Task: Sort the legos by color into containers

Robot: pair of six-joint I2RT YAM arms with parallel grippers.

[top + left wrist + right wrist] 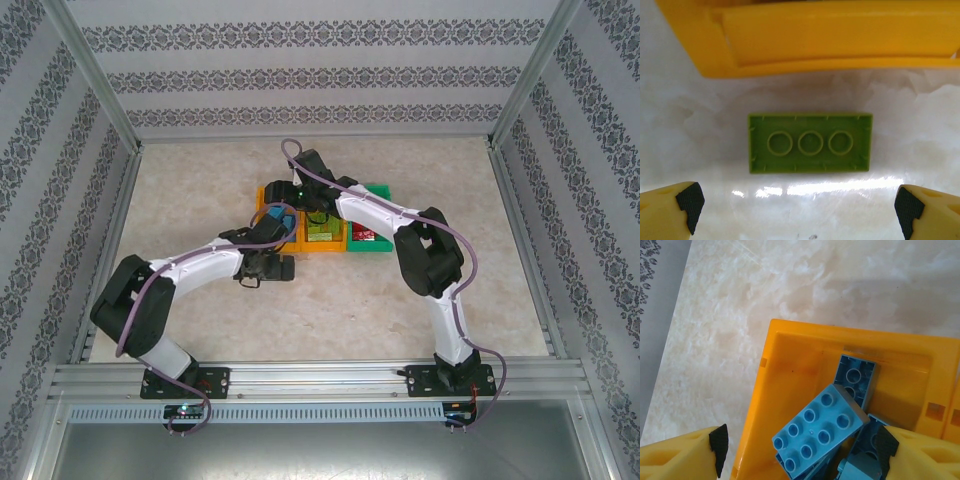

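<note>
The lime green lego (810,143) is lying flat, so my left gripper will go down and slightly outward next until its open fingers are at the lego's short ends.
A lime green lego (810,143) lies studs-down on the table, just in front of an orange container's wall (815,40). My left gripper (799,210) hovers over it, open, with its pads (690,204) wide of the brick on either side. My right gripper (802,447) is open above the left orange container (790,370), which holds several blue legos. The top blue lego (820,432) rests loose on that pile, clear of both pads. From above, the left gripper (265,268) sits in front of the containers and the right gripper (290,205) is over the left orange one (262,200).
A second orange container (330,248) and a green container (383,192) stand in a row to the right, with the right arm reaching across them. Patterned walls and a metal frame enclose the table. Bare marbled tabletop lies all around the containers.
</note>
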